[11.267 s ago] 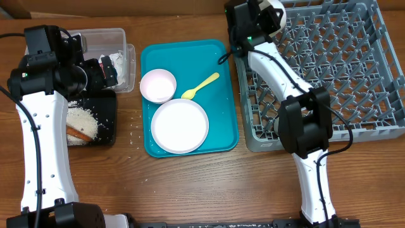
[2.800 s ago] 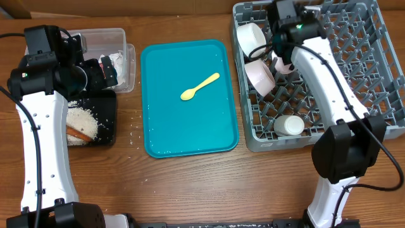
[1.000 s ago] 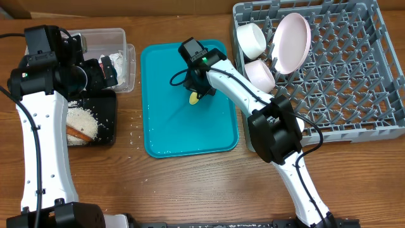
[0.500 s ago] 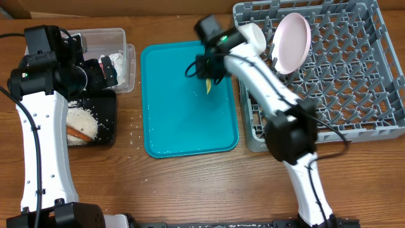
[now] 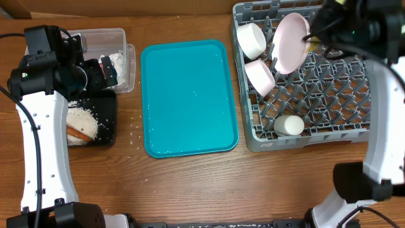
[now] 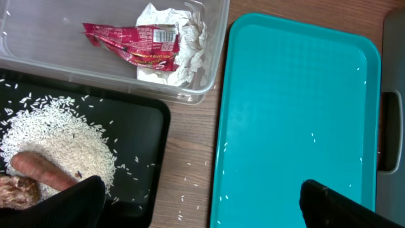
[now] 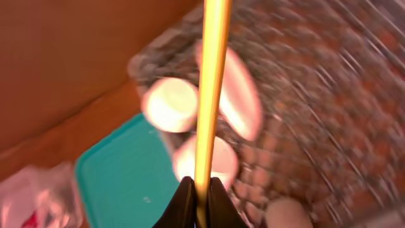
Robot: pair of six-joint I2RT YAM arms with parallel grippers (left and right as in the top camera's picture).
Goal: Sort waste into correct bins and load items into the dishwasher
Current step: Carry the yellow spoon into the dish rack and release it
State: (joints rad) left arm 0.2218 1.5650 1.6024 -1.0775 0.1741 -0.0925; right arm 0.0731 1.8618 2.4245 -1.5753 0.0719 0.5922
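My right gripper lowers back over the gap between the nearer white bowl and the small cup next, since the dish rack's wires (image 5: pixel 274 104) (image 7: pixel 254 190) stand free there.
My right gripper (image 7: pixel 202 190) is shut on the pale yellow spoon (image 7: pixel 212 76), held above the grey dish rack (image 5: pixel 329 107); its view is blurred by motion. In the rack stand two white bowls (image 5: pixel 251 39) (image 5: pixel 259 76), the pink-white plate (image 5: pixel 291 43) and the small cup (image 5: pixel 289 125). My left gripper (image 6: pixel 202 212) is open and empty, over the bins. The clear tub (image 6: pixel 215 38) holds the red wrapper (image 6: pixel 133 43) and the white napkin (image 6: pixel 180 50). The black tray (image 6: pixel 152 120) holds rice (image 6: pixel 57 136), the orange-brown stick (image 6: pixel 38 170) and a brown lump (image 6: pixel 14 190).
The teal serving tray (image 5: pixel 190 98) lies between the bins and the rack, bare but for a few rice grains. More grains are scattered on the wood (image 6: pixel 190 180) beside the black tray. A cardboard box edge runs along the back.
My right gripper picked the spoon off the teal tray and swung it right and back to above the rack. The left arm has not moved.
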